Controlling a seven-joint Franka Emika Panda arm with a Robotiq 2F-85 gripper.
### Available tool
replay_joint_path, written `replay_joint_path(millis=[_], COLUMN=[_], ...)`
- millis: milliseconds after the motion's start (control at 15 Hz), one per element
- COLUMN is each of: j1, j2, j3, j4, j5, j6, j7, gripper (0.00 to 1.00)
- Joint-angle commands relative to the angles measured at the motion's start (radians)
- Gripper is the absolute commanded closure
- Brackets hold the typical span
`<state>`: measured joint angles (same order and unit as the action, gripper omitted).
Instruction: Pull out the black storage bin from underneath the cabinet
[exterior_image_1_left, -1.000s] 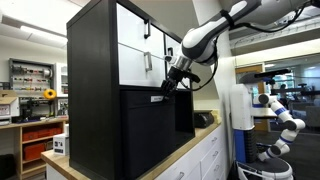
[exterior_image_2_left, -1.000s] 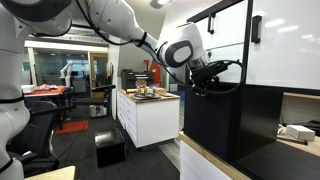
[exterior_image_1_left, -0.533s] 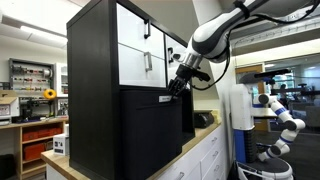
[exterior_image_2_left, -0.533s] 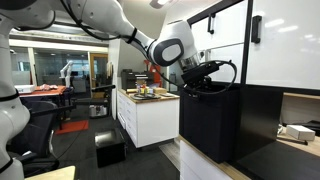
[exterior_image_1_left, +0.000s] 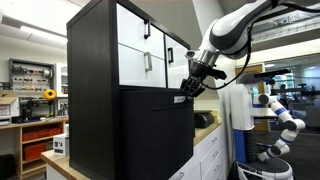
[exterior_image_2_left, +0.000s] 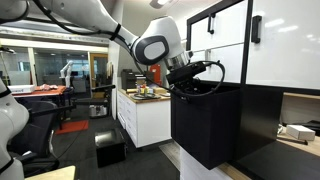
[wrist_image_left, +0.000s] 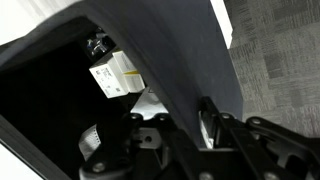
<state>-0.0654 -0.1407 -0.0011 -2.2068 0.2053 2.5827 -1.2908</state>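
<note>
The rear of the bin is still inside the cabinet. My gripper will next move back and pull the bin's top front rim farther from the cabinet, and then release it.
The black storage bin (exterior_image_1_left: 155, 130) sticks out from the lowest cube of the tall black cabinet (exterior_image_1_left: 95, 50), which has white door and drawer fronts. It also shows in an exterior view (exterior_image_2_left: 205, 125), well proud of the cabinet (exterior_image_2_left: 270, 45). My gripper (exterior_image_1_left: 189, 87) is shut on the bin's top front rim, beside its small white tag (exterior_image_1_left: 178, 98). In the wrist view the jaws (wrist_image_left: 180, 125) pinch the bin's grey fabric wall (wrist_image_left: 170, 50), one finger inside and one outside. Small white boxes and other things show inside the bin.
The cabinet stands on low white drawer cabinets with a wooden top (exterior_image_1_left: 205, 140). Another white cabinet with objects on it (exterior_image_2_left: 148, 112) stands behind. A small black box (exterior_image_2_left: 110, 148) sits on the floor. A second robot arm (exterior_image_1_left: 280, 115) stands at the far side.
My gripper has moved away from the cabinet with the bin's rim in it. The bin has slid further out of its cube.
</note>
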Motion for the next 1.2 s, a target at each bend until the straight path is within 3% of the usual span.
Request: replay_joint_path(millis=[0, 467, 533, 600, 667, 1133], j1=[0.026, 0.043, 0.041, 0.037, 0.034, 0.07], j2=[-0.134, -0.211, -0.214, -0.214, -0.207, -0.248], j3=[-0.039, -0.054, -0.051, -0.045, -0.037, 0.004], j4=[-0.125, -0.192, -0.188, -0.184, -0.17, -0.06], j5=[-0.029, -0.077, -0.092, -0.114, -0.143, -0.31], j6=[-0.029, -0.049, -0.07, -0.072, -0.071, -0.084], j7=[0.047, 0.095, 0.125, 0.152, 0.185, 0.316], gripper=[0.94, 0.94, 0.84, 0.56, 0.56, 0.12])
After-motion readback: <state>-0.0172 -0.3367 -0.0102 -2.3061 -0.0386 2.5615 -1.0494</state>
